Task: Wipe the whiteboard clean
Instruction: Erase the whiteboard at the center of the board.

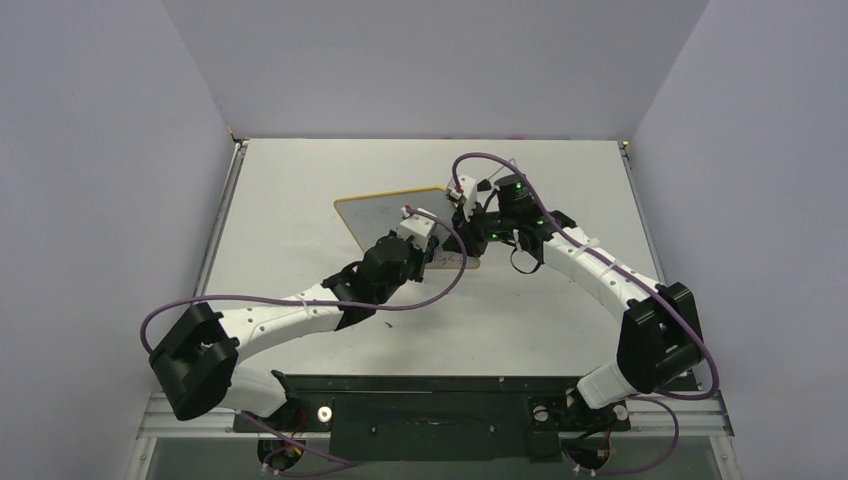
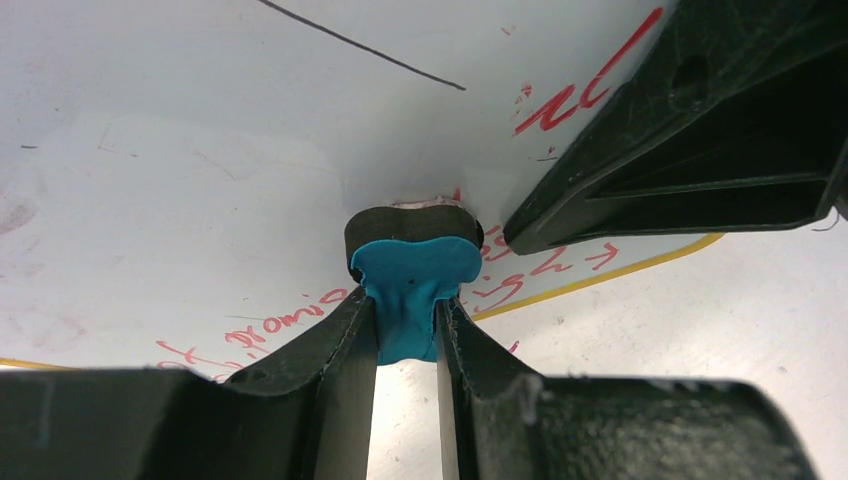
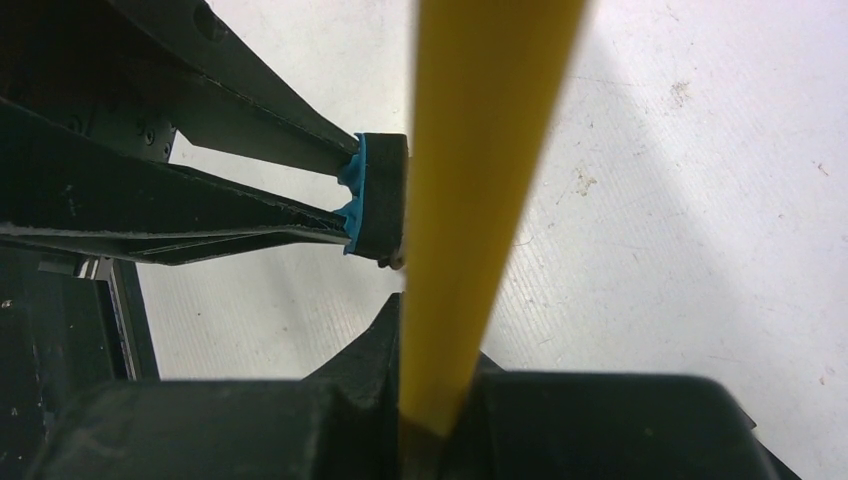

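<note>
The robot should next move its left gripper to the left in the top view, back and down to the bare tabletop beside the whiteboard, where there is room to let go of the eraser (image 2: 412, 270).
The whiteboard (image 1: 385, 213) stands tilted near the table's middle, its face (image 2: 200, 150) filling the left wrist view. Red handwriting (image 2: 290, 320) runs along the lower edge and more red marks (image 2: 585, 95) sit at the upper right. My left gripper (image 2: 408, 310) is shut on the blue-and-black eraser (image 2: 412, 270), whose black pad presses against the board. My right gripper (image 3: 440, 340) is shut on the board's yellowish frame edge (image 3: 480, 180) at its right side (image 1: 468, 215). The eraser (image 3: 378, 195) also shows beside that edge. My left gripper (image 1: 430, 237) is at the board's lower right part.
A thin black line (image 2: 360, 45) crosses the board's upper area. The white table (image 1: 290, 200) is walled on three sides. A black rail (image 1: 430, 385) with both arm bases runs along the near edge. A right finger (image 2: 700, 130) sits close to the eraser.
</note>
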You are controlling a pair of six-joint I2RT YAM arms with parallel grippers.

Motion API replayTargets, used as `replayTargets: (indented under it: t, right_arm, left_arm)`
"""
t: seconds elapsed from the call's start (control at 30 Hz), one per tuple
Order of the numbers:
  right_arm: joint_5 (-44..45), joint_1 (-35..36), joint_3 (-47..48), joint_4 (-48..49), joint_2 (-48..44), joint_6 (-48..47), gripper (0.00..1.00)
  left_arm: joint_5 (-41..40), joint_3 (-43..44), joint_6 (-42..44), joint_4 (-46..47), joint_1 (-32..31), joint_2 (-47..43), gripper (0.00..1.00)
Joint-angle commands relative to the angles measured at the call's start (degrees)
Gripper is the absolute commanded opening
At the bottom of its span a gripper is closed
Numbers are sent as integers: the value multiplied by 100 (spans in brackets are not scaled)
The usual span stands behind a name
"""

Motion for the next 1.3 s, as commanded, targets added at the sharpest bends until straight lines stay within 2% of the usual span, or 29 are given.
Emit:
replayTargets:
  t: [0.0, 0.13, 0.23, 0.37, 0.47, 0.6, 1.03, 1.1, 1.2, 1.27]
  right_arm:
    - [-418, 202, 66, -520, -18, -73, 0]
    - [-423, 196, 61, -521, -17, -64, 0]
    - [-441, 188, 58, -527, -6, -60, 0]
    - [-453, 198, 57, -523, -15, -65, 0]
    - [-467, 192, 58, -520, -32, -64, 0]
    - [-477, 185, 60, -521, -37, -68, 0]
    - [-514, 158, 67, -516, -5, -22, 0]
    - [-533, 119, 66, -506, -10, 6, 0]
    - [-557, 58, 52, -486, -6, 22, 0]
    - [-559, 16, 49, -490, -4, 35, 0]
  left_arm:
    - [-43, 554, 176, 156, 4, -42, 0]
    - [-678, 1077, 284, -156, -399, 323, 0]
    - [-1723, 1545, 310, -462, -605, 676, 0]
    - [-2630, 1837, 207, -744, -698, 940, 0]
    - [-2942, 1840, 158, -735, -622, 926, 0]
    - [-2958, 1736, 98, -713, -384, 755, 0]
    - [-1632, 633, -345, -270, 379, -73, 0]
    - [-1236, 337, -359, -68, 451, -409, 0]
    - [-82, -120, -418, 131, 560, -904, 0]
    - [613, -414, -674, -102, 717, -1325, 0]
